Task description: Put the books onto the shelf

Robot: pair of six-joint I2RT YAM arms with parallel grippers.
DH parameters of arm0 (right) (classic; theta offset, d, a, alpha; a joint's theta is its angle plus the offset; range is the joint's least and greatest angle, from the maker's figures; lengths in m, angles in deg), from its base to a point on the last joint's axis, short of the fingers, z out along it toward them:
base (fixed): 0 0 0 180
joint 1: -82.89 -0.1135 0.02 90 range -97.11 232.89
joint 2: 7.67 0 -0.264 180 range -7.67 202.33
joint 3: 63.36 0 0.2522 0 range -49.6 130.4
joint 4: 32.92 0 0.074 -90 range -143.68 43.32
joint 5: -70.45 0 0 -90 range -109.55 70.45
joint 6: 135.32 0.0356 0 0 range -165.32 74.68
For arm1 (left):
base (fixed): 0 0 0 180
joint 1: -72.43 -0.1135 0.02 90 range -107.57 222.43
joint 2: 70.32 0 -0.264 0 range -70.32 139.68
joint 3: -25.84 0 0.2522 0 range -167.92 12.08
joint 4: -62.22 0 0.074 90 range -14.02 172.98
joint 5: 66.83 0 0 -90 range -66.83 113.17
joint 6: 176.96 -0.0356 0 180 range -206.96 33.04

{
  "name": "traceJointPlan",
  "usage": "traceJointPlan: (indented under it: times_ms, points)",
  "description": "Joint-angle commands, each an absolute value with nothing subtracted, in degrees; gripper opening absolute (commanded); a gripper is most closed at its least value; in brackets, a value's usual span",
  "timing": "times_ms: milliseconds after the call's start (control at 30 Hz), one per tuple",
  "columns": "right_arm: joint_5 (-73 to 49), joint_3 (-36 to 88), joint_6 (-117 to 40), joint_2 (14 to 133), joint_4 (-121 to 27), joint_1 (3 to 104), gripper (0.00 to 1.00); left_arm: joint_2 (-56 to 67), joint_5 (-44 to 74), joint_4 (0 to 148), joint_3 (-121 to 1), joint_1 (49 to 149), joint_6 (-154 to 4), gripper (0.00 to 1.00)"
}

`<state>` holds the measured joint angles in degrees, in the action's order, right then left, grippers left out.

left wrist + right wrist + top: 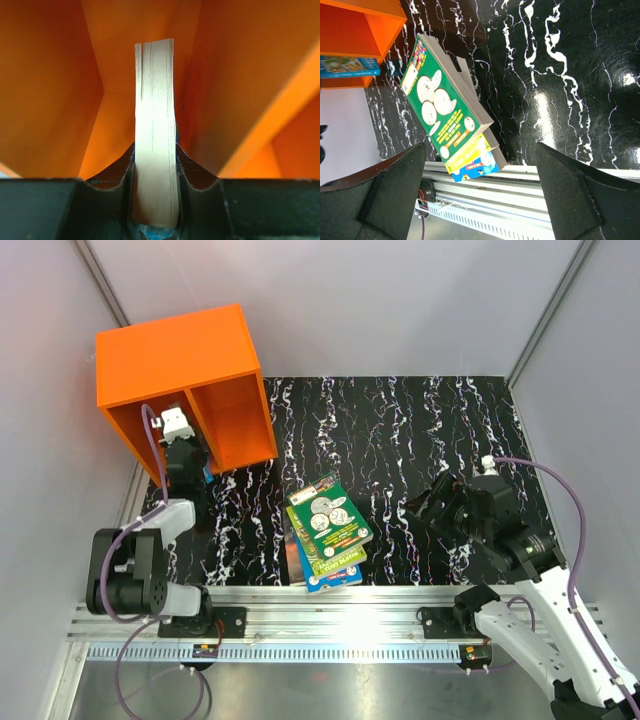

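The book's blue end is still at the opening of the shelf, so my left gripper will next push the book further outward, toward the back of the shelf.
The orange shelf (190,350) stands at the back left, with its two compartments facing the arms. My left gripper (190,458) reaches into the left compartment, shut on a book (155,125) held upright. The book's pale page edge faces the camera, between the jaws of the left gripper (155,200), with orange walls (50,90) around it. The blue cover of that book (347,66) shows inside the shelf (365,27). A stack of books (328,530), green on top (445,105), lies near the front edge. My right gripper (422,508) hovers open to the right of the stack, with nothing between its fingers (385,195).
The black marbled mat (400,430) covers the table. An aluminium rail (340,605) with both arm bases runs along the near edge. Grey walls close in the left, back and right sides.
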<state>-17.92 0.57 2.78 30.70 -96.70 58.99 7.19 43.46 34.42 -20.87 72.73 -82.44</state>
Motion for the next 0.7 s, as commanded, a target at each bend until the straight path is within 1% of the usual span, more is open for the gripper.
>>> traceJointPlan:
  times_ms: [0,233,467,567,600,633,667]
  points:
    - [-18.06,-0.38,4.69,28.55,-96.34,58.9,0.96,9.39,40.83,20.79,-25.97,71.04,-80.55,0.0]
    - [-18.32,-3.28,6.8,25.83,-97.75,58.9,0.95,15.98,41.62,13.16,-27.99,70.68,-80.28,0.0]
    - [-17.88,-4.86,6.98,26.26,-97.14,58.9,0.95,21.69,39.96,10.25,-29.84,70.76,-81.95,0.0]
    - [-17.44,-4.61,6.98,27.66,-96.08,58.9,0.95,21.88,39.08,11.03,-29.84,70.76,-81.16,0.01]
    - [-17.36,-4.34,6.89,28.36,-95.9,58.9,0.95,21.09,38.38,12.51,-29.75,70.76,-80.9,0.03]
    - [-17.53,-4.25,6.89,28.54,-95.38,58.9,0.95,20.73,37.59,13.14,-29.67,70.76,-81.33,0.09]
    - [-17.44,-4.25,6.89,28.81,-95.11,58.9,0.96,20.12,36.45,14.53,-29.49,70.76,-81.77,0.21]
